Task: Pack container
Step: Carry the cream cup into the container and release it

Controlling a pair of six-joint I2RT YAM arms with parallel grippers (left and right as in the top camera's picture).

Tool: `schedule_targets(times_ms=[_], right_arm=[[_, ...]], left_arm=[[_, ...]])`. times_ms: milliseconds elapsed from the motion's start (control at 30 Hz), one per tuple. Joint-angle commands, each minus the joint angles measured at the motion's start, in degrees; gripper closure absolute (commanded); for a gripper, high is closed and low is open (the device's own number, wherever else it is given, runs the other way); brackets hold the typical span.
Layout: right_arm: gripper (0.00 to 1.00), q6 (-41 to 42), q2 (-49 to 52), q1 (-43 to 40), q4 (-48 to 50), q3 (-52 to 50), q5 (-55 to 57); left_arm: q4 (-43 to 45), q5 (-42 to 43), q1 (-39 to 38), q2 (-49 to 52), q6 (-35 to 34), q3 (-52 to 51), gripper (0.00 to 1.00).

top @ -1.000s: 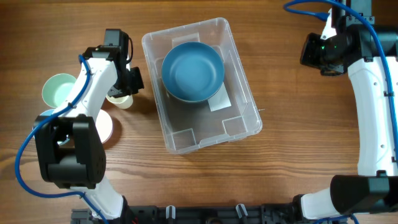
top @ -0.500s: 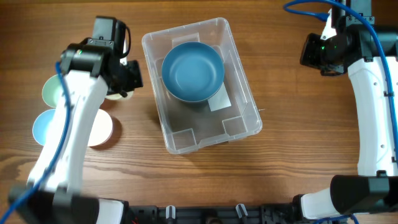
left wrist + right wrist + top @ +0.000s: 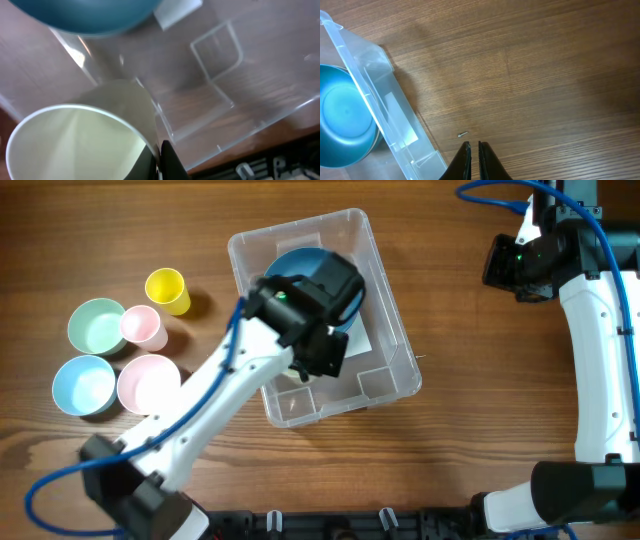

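Note:
Next, my left gripper carries the pale cream cup down into the container (image 3: 392, 370), beside the blue bowl, by the container's side facing the pink bowl.
The clear container (image 3: 392, 370) stands at the table's middle, with a dark blue bowl (image 3: 300, 262) in its far half, partly hidden by my left arm. My left gripper (image 3: 312, 362) hangs over the container's near half. In the left wrist view it (image 3: 160, 162) is shut on the rim of a pale cream cup (image 3: 75, 140), held above the container floor (image 3: 220, 100) beside the blue bowl (image 3: 85, 15). My right gripper (image 3: 474, 150) is shut and empty over bare wood, right of the container (image 3: 375, 100) and the bowl (image 3: 345, 125).
Left of the container stand a yellow cup (image 3: 166, 290), a pink cup (image 3: 143, 327), a green bowl (image 3: 95, 326), a light blue bowl (image 3: 82, 384) and a pink bowl (image 3: 148, 383). A small screw (image 3: 463, 134) lies by the container's right side.
My left arm has swung from the cups at the left to over the container, carrying the pale cup. The yellow and pink cups now show. The right arm has not moved.

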Motion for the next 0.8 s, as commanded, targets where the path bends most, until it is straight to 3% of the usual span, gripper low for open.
schedule_targets(times_ms=[0,267,633,700,767], right_arm=[[0.93,-0.3,0.3,0.0,0.0,0.0,-0.7],[0.93,-0.2,0.3,0.0,-0.1,0.0,-0.7],[0.93,-0.3,0.3,0.0,-0.1,0.0,-0.7],[0.93,-0.3,0.3,0.0,-0.1,0.0,-0.7],[0.93,-0.3,0.3,0.0,-0.1,0.0,-0.7]], left_arm=[[-0.6,2.3,-0.2,4.3,-1.0,0.2,0.96],[2.0,2.0,-0.2,13.4,-0.5,-0.8,0.96],[8.8,0.1,4.2,14.6,-0.5,-9.9,0.96],[8.7,-0.7,4.3,14.6,-0.5,-9.9,0.89],[8.4,-1.2,4.2,14.5,-0.5,-9.9,0.75]])
